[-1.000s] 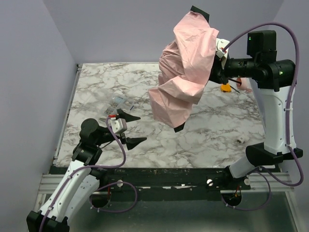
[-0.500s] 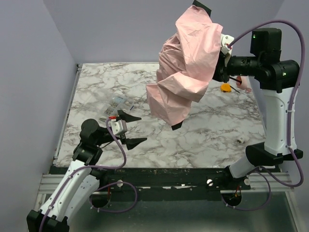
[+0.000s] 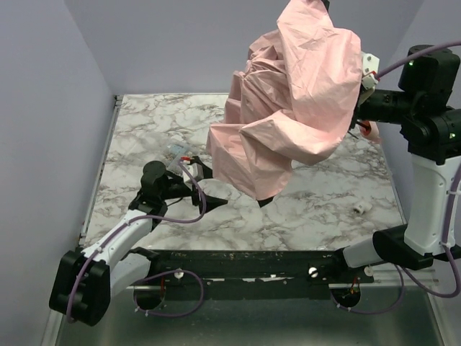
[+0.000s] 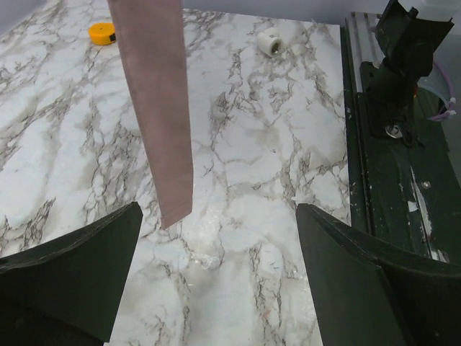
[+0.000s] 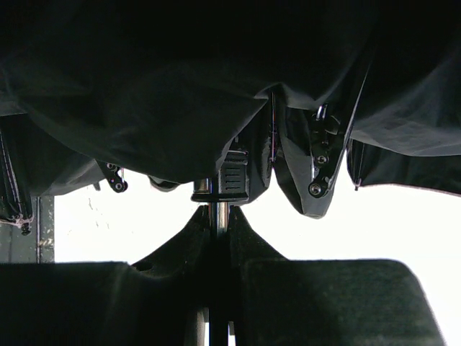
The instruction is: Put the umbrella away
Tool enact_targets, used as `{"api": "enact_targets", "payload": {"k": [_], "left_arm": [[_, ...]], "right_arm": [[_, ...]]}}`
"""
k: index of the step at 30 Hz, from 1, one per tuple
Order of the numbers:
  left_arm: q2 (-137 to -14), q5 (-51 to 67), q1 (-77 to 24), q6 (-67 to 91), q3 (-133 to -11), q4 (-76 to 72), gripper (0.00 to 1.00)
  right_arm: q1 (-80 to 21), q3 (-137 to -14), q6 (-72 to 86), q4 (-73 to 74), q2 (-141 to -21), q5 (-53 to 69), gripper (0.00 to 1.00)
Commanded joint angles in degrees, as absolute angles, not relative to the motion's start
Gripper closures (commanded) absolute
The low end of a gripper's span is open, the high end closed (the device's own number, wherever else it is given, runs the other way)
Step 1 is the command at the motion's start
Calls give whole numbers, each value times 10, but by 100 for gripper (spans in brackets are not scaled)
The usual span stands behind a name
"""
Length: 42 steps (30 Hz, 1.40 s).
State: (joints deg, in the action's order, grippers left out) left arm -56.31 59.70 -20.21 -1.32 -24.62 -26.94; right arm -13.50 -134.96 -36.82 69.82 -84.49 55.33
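Note:
I will turn my left gripper toward the table's near edge, then move it onto the umbrella's hanging tie strap [image 3: 250, 190] [image 4: 177, 211].
The pale pink umbrella [image 3: 288, 108] hangs in the air over the middle and back of the marble table, its canopy loose and half spread. My right gripper [image 3: 362, 107] is shut on its slim metal shaft [image 5: 220, 213], held high at the right. In the right wrist view the gripper [image 5: 218, 227] clamps the shaft just below the runner, and the canopy [image 5: 180, 86] looks dark from beneath. My left gripper [image 3: 211, 186] is open and empty low over the table, just left of the canopy's lower edge. In the left wrist view a pink strap [image 4: 155, 108] hangs ahead of the open gripper [image 4: 216, 288].
A clear packet of small parts [image 3: 176, 149] lies behind the left gripper. A small white cylinder [image 3: 360, 208] lies at the front right and also shows in the left wrist view [image 4: 271, 43]. A small orange object [image 4: 102, 32] lies farther back. The right arm's base [image 4: 396, 72] stands at the table's near edge.
The right arm has lifted the umbrella higher and to the right, and the canopy has spread wider. The left arm has reached forward and right, toward the canopy's lower edge, still open.

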Motion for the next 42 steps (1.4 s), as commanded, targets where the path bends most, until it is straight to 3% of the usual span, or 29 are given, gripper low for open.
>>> {"api": "enact_targets", "payload": {"k": [1, 8, 16, 21, 23, 25, 30, 33, 34, 39, 42], "left_arm": [[-604, 658, -200, -13, -266, -352, 10], [-674, 658, -204, -3, -291, -391, 10], [-747, 716, -230, 124, -292, -538, 13], [-828, 784, -234, 312, -278, -777, 20], [-876, 804, -239, 408, -284, -912, 30], [-900, 820, -250, 432, -304, -912, 48], [-902, 818, -245, 400, -299, -912, 62], [-893, 818, -233, 377, -300, -911, 85], [-891, 818, -231, 369, -300, -911, 98], [-871, 796, -221, 301, -297, -900, 100], [-820, 745, -212, 177, -298, -766, 100]], "right_arm": [[-135, -1363, -342, 652, -814, 602, 100], [-135, -1354, -331, 647, -803, 620, 100], [-135, -1339, -330, 644, -791, 617, 100], [-135, -1335, -330, 644, -789, 613, 100], [-135, -1335, -331, 645, -789, 613, 100], [-135, -1336, -331, 645, -788, 614, 100], [-135, -1328, -334, 646, -779, 610, 100], [-135, -1325, -334, 648, -776, 613, 100], [-135, -1324, -333, 647, -775, 613, 100], [-135, -1314, -322, 647, -768, 638, 100], [-135, -1293, -311, 647, -760, 667, 100]]}}
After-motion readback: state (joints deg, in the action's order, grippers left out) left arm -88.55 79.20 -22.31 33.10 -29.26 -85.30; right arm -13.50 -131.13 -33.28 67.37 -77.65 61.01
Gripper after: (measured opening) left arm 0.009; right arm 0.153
